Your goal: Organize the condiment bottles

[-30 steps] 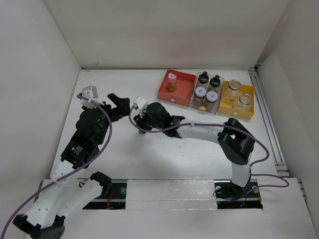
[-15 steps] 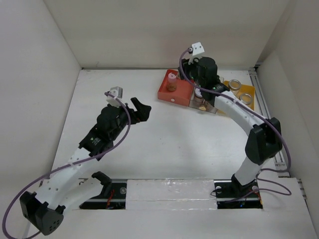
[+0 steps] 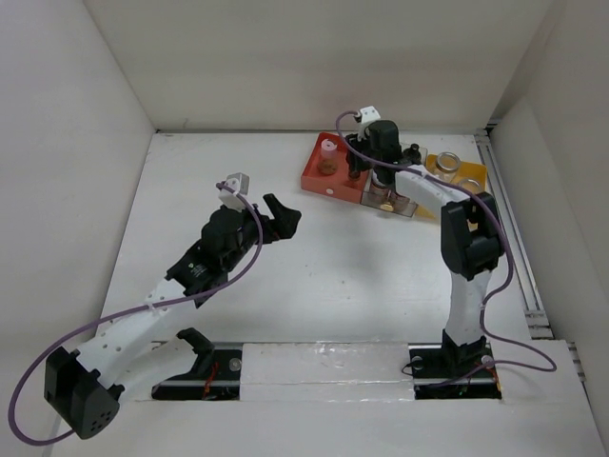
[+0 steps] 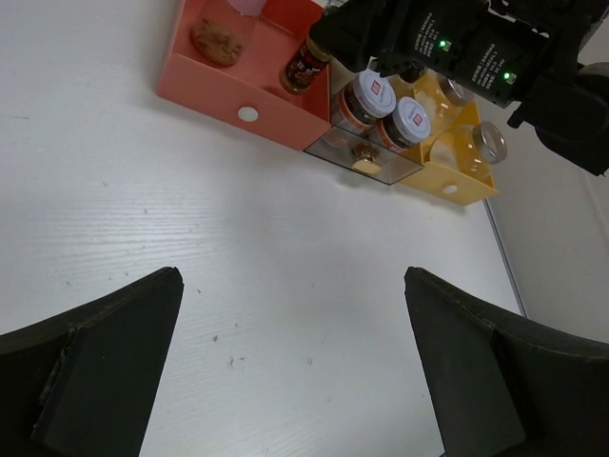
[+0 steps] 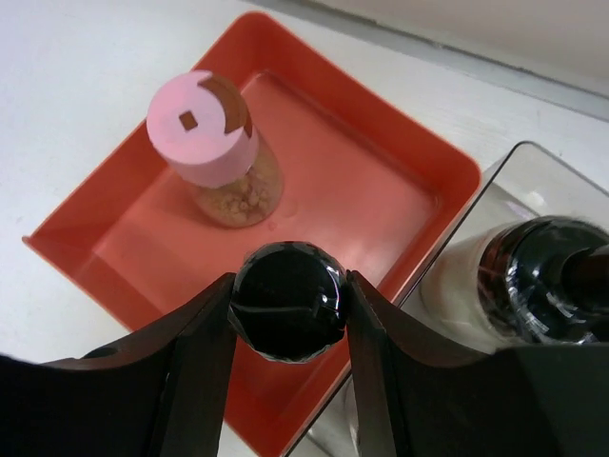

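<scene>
The right gripper will next lower the upright black-capped bottle onto the bare space on the red tray's bottom, beside the pink-capped bottle (image 5: 205, 129), and let go of the black cap.
My right gripper (image 5: 288, 305) is shut on the cap of a black-capped bottle (image 5: 288, 297), holding it upright over the right side of the red tray (image 5: 381, 195). The left wrist view shows the bottle (image 4: 304, 65) low inside that tray. A pink-capped bottle (image 5: 205, 129) stands in the same tray (image 3: 319, 176). A second black-capped bottle (image 5: 547, 276) stands in the clear tray (image 4: 366, 164) with two short red-and-silver-lidded jars (image 4: 374, 92). Two clear glass jars (image 3: 447, 164) sit in the yellow tray (image 4: 447, 186). My left gripper (image 4: 293, 286) is open and empty above bare table.
The three trays stand in a row at the back right, near the back wall. My right arm (image 3: 428, 190) stretches over the clear tray. White walls close in the table on the left, back and right. My left gripper (image 3: 284, 217) hovers at mid-table.
My right gripper swung from the middle-left of the table to the trays and has come down over the red tray. My left gripper moved right and stayed open.
</scene>
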Controlling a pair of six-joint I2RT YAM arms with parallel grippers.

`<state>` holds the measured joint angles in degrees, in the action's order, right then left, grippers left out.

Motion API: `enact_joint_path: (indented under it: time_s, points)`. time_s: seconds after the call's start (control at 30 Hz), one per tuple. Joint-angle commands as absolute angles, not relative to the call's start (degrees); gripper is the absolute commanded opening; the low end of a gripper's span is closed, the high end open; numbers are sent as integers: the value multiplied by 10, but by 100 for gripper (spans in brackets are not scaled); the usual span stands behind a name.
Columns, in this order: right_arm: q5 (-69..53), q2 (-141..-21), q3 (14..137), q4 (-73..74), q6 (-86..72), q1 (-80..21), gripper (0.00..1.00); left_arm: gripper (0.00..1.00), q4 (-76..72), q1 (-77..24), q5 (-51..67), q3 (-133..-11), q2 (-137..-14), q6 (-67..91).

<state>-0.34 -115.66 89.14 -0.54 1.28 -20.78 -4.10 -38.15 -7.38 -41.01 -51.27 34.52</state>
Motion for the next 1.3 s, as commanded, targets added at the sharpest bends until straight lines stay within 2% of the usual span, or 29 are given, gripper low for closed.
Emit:
enact_joint_path:
  time_s: [0.0, 0.27, 0.47, 0.53, 0.57, 0.67, 0.93, 1.13, 1.27]
  points:
    - [-8, -1164, 939, -40, 9, -203, 34, 100, -78, -382, -78, -407, -517, 353]
    - [-21, -1207, 969, -34, 9, -186, 37, 100, -83, -382, -78, -402, -527, 353]
    - [-26, -1235, 976, -27, 4, -186, 43, 100, -83, -382, -83, -402, -533, 353]
    - [-26, -1235, 976, -27, 4, -186, 48, 100, -83, -382, -83, -402, -533, 359]
    - [-32, -1235, 976, -27, 4, -186, 56, 100, -83, -382, -83, -402, -533, 359]
    - [-32, -1230, 976, -27, -2, -186, 73, 100, -83, -382, -83, -402, -538, 359]
    - [-71, -1124, 958, -27, -2, -186, 99, 100, -78, -382, -83, -420, -543, 359]
    - [-107, -1013, 914, -27, -2, -199, 99, 100, -73, -382, -89, -431, -531, 359]
    - [-113, -894, 846, -27, -4, -225, 99, 100, -73, -382, -106, -436, -501, 353]
